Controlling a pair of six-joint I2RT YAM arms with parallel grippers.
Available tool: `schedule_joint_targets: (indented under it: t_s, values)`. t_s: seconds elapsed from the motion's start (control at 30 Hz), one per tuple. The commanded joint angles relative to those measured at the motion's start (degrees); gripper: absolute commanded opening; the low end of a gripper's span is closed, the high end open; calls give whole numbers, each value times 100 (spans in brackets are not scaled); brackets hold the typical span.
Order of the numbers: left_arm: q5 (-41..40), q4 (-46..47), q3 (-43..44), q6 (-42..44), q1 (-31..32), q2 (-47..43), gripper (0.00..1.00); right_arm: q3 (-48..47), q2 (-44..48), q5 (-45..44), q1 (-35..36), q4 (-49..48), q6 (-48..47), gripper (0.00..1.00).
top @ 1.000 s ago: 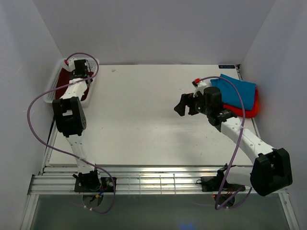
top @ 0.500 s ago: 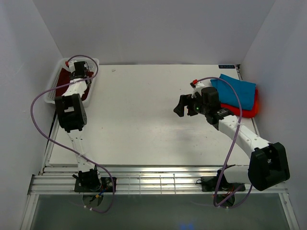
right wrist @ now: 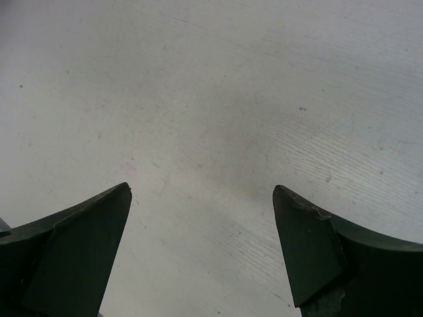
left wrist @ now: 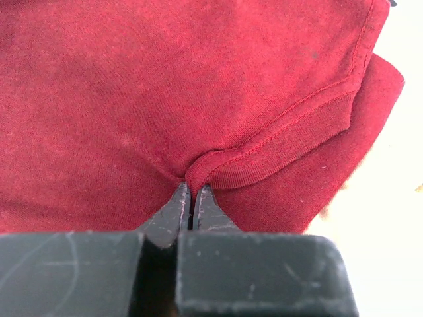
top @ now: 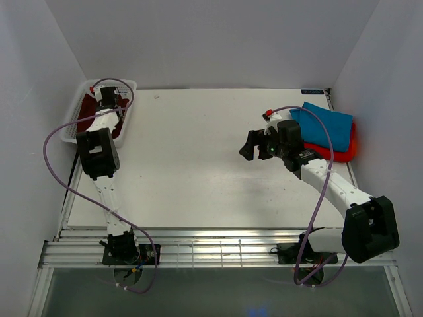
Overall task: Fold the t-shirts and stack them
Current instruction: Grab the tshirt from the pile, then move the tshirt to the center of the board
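Observation:
I will next lift my left gripper out of the basket (top: pixel 71 132), and then I should lower the maroon t-shirt toward the right gripper, onto the bare table between my arms.
A dark maroon t-shirt (left wrist: pixel 165 86) fills the left wrist view; in the top view it lies in the white basket (top: pixel 71 132) at the far left. My left gripper (left wrist: pixel 192 188) is shut on a pinched fold of the maroon t-shirt by a stitched hem. In the top view the left gripper (top: pixel 106 99) reaches down into the basket. A folded teal-blue t-shirt (top: pixel 328 127) lies on a red-orange t-shirt (top: pixel 344 155) at the far right. My right gripper (top: pixel 254 144) hangs open over bare table, left of that stack, with nothing between its fingers (right wrist: pixel 79 238).
The white table top (top: pixel 198 158) spreads between the two arms. Grey walls close the back and both sides. Purple cables loop from each arm. A metal rail runs along the near edge by the arm bases.
My left gripper has closed on a fold of the maroon t-shirt in the basket. The right arm has drawn back slightly and holds still, jaws wide.

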State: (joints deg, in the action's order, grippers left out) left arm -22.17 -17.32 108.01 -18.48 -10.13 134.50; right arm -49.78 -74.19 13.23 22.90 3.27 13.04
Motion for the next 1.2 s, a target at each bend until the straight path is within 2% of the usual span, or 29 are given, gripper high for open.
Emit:
schedule_joint_targets:
  t_s: [0.0, 0.13, 0.37, 0.57, 0.73, 0.93, 1.03, 1.07, 1.17]
  values:
    - [-32, 80, 116, -129, -24, -370, 0, -76, 63, 39, 22, -151, 15, 93]
    - [-50, 63, 80, -261, 2, -1179, 0, 12, 2, 135, 22, -230, 67, 93]
    - [-41, -402, 756, -86, 292, -2295, 0, 161, -8, 276, 48, -422, 120, 93]
    - [511, -597, 836, -77, 696, -3183, 0, 223, 54, 320, 75, -406, 129, 94]
    - [653, -790, 1179, 231, 1645, -3885, 0, 232, 203, 276, 75, -336, 129, 93]
    - [1803, -904, 1214, -190, 1988, -4467, 0, 398, 502, 267, 101, -222, 217, 93]
    - [2882, -1045, 1302, -488, 1997, -4590, 0, 495, 677, 145, 110, -107, 234, 94]
    - [3581, -1045, 1285, -559, 2006, -4625, 0, 513, 722, 92, 101, -81, 243, 93]
    - [4255, -1072, 1074, -753, 2155, -4599, 0, 539, 871, -75, 110, 60, 278, 93]
